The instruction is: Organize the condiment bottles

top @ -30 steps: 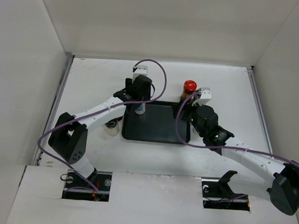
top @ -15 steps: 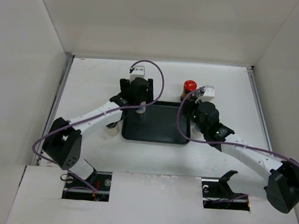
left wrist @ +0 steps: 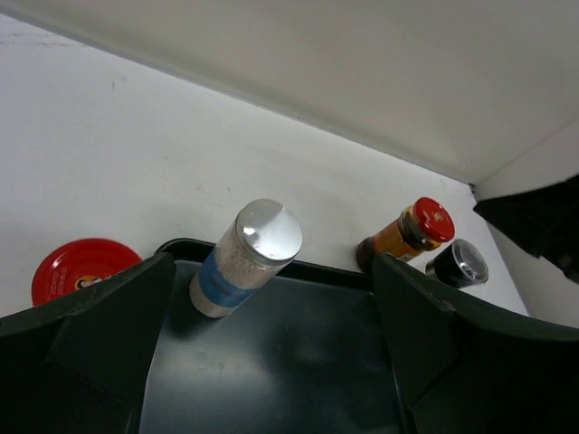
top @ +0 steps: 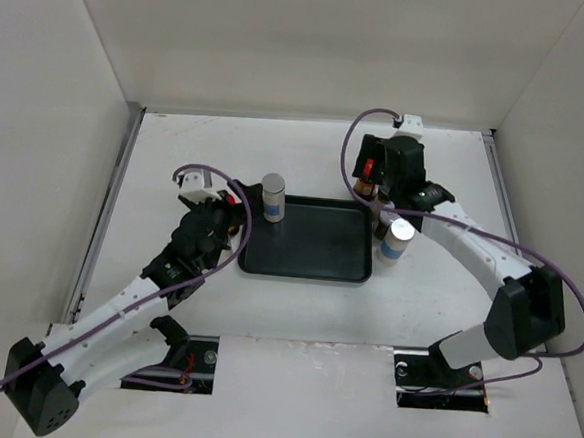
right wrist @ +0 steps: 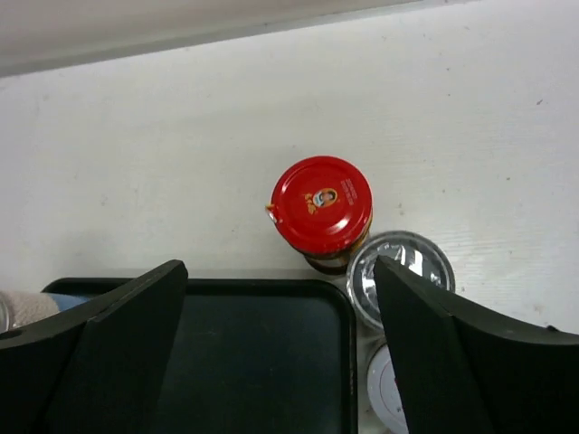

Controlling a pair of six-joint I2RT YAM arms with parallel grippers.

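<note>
The red-lidded jar's top point(top: 368, 168) point(right wrist: 322, 205) is still below the open fingers of my right gripper, so my right gripper next needs to go down until both fingers are on either side of that lid, and then close on it.
A silver-lidded, blue-labelled shaker point(top: 272, 197) point(left wrist: 244, 258) stands in the back left corner of the black tray point(top: 309, 255) point(left wrist: 271, 371). My left gripper point(top: 224, 214) point(left wrist: 273, 298) is open and empty, drawn back left of the tray. A red lid point(left wrist: 81, 269) shows beside the tray's left edge. My right gripper point(top: 375, 185) point(right wrist: 280, 271) hangs open over the tray's back right corner. Just beyond its tips stands a red-lidded jar point(right wrist: 321, 206) point(left wrist: 412, 233). Beside it are a clear-lidded jar point(right wrist: 403, 271) and a white lid point(right wrist: 389, 389). A silver-lidded bottle point(top: 399, 237) stands right of the tray.
White walls close in the table at the back and on both sides. The right arm's purple cable point(top: 349, 148) loops above the back right corner. A clear-lidded jar point(left wrist: 457, 262) sits next to the red-lidded one.
My left gripper opened, left the shaker standing in the tray and pulled back to the left. The right arm swung toward the back, over the red-lidded jar. A silver-lidded bottle now shows right of the tray.
</note>
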